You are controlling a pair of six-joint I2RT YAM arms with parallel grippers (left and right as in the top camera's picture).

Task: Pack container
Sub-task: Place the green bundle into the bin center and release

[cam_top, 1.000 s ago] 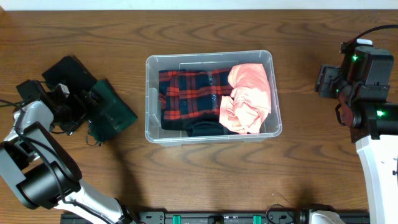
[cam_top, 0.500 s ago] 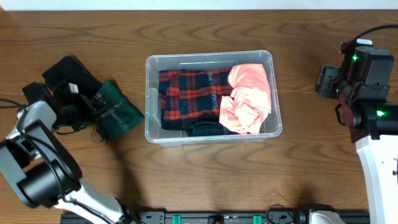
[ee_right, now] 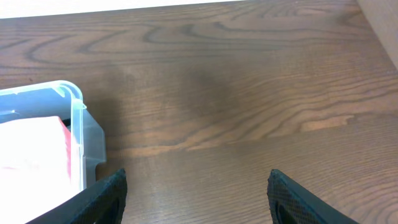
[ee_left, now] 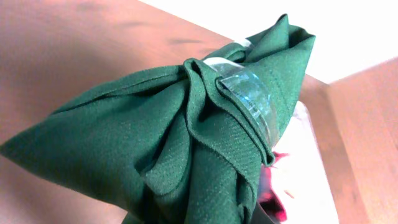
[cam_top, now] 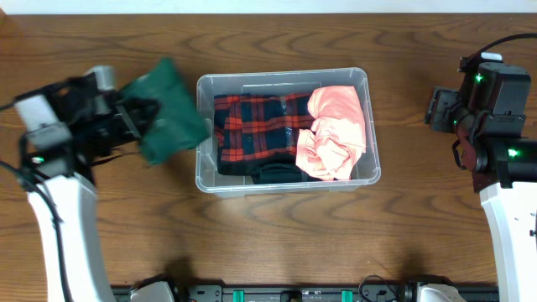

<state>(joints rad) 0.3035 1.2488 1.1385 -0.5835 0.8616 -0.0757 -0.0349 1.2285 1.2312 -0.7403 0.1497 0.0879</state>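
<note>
The green cloth still hangs outside, so my left gripper goes next over the container's side and down onto the plaid garment (cam_top: 256,126) beside the salmon one.
The container (cam_top: 285,184) is a clear bin at the table's middle. In it lie a red and navy plaid garment (cam_top: 256,126), a salmon garment (cam_top: 336,130) and a dark piece (cam_top: 273,173) at the front. My left gripper (cam_top: 137,117) is shut on a dark green cloth (cam_top: 170,109), held up off the table against the container's left wall. In the left wrist view the green cloth (ee_left: 155,143) fills the picture and hides the fingers; the container's clear rim (ee_left: 252,93) shows beside it. My right gripper (ee_right: 196,186) stands open over bare wood, right of the container's corner (ee_right: 74,102).
The right arm (cam_top: 491,109) stands at the table's right edge, well apart from the container. Brown wooden tabletop (cam_top: 277,243) runs all round the bin. A black rail (cam_top: 294,294) lines the front edge.
My left gripper shut on the green cloth, lifted it from the table and carried it right and back, up to the container's left wall. The right arm has not moved.
</note>
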